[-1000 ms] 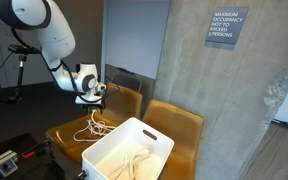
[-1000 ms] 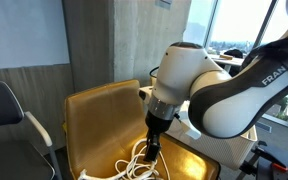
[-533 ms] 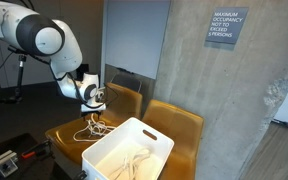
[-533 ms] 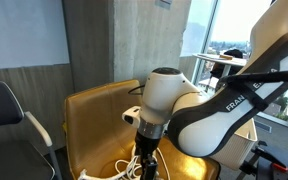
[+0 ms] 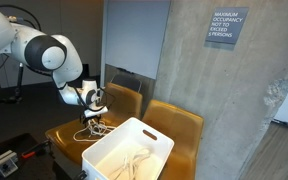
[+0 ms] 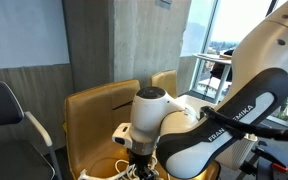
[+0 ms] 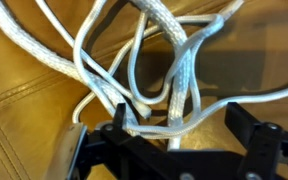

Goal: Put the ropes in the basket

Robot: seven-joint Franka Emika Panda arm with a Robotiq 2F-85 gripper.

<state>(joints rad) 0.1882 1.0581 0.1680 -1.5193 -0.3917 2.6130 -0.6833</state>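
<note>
I need to move my gripper slightly to the left in the wrist view next, then lower it onto that crossing [image 5: 92, 125] of the thick pieces of rope.
White ropes [image 7: 156, 55] lie in a loose tangle on the tan leather seat of a chair [image 5: 68, 131]; they also show in both exterior views [image 5: 92, 128] [image 6: 122, 170]. My gripper [image 7: 184, 122] is open and low over the tangle, with strands running between its two black fingers. In an exterior view the gripper [image 5: 96, 108] hangs just above the ropes. The white basket [image 5: 160, 141] stands to the right of the ropes, across the chair fronts, and holds another white rope [image 5: 134, 163]. In the exterior view from the window side the gripper shows below my arm.
A second tan chair [image 5: 181, 124] stands beside the first one, against a concrete wall [image 5: 214, 90]. The chair back [image 6: 92, 112] rises behind the ropes. A black office chair [image 6: 4, 110] stands to one side.
My arm has lowered and swung in over the seat, bringing the gripper down onto the rope tangle. The ropes and basket have not moved.
</note>
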